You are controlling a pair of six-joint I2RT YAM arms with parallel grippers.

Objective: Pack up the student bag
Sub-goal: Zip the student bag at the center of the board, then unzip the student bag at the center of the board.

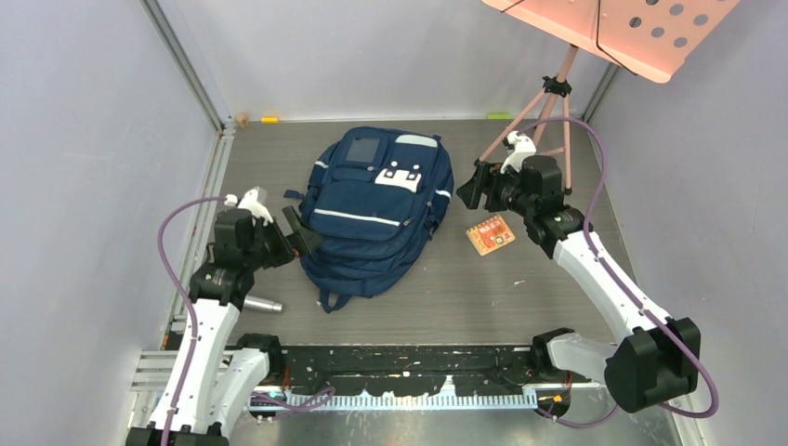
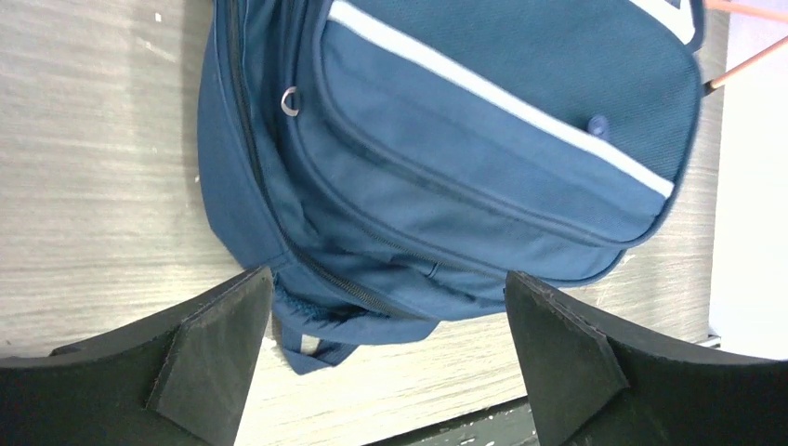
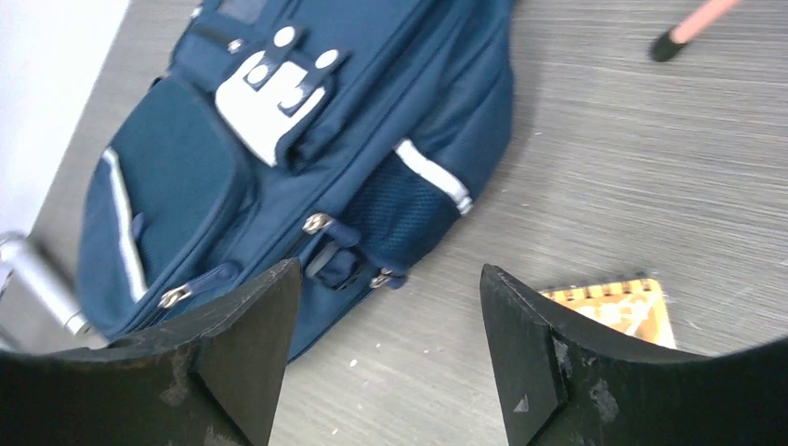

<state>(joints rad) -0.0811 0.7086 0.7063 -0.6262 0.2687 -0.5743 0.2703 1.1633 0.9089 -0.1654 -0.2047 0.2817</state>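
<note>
The pocket at the front of the bag is shut, so my right gripper should move back, down and to the left in the top view, to the pocket's zipper pull.
The student bag (image 1: 376,209) is a navy backpack lying flat on the table, front side up, with pale stripes and a white patch, zipped shut. My left gripper (image 1: 299,234) hovers at the bag's left side, open and empty; in the left wrist view the student bag (image 2: 446,158) fills the space beyond my fingers (image 2: 214,353). My right gripper (image 1: 472,186) hangs just right of the bag's upper side, open and empty. Its wrist view shows the student bag (image 3: 279,158) with its zipper pulls and mesh side pocket.
An orange spiral notebook (image 1: 490,234) lies right of the bag; the notebook (image 3: 618,311) shows behind my right finger. A silver cylinder (image 1: 262,304) lies near the left arm. A pink tripod stand (image 1: 558,102) rises at the back right. Walls close in both sides.
</note>
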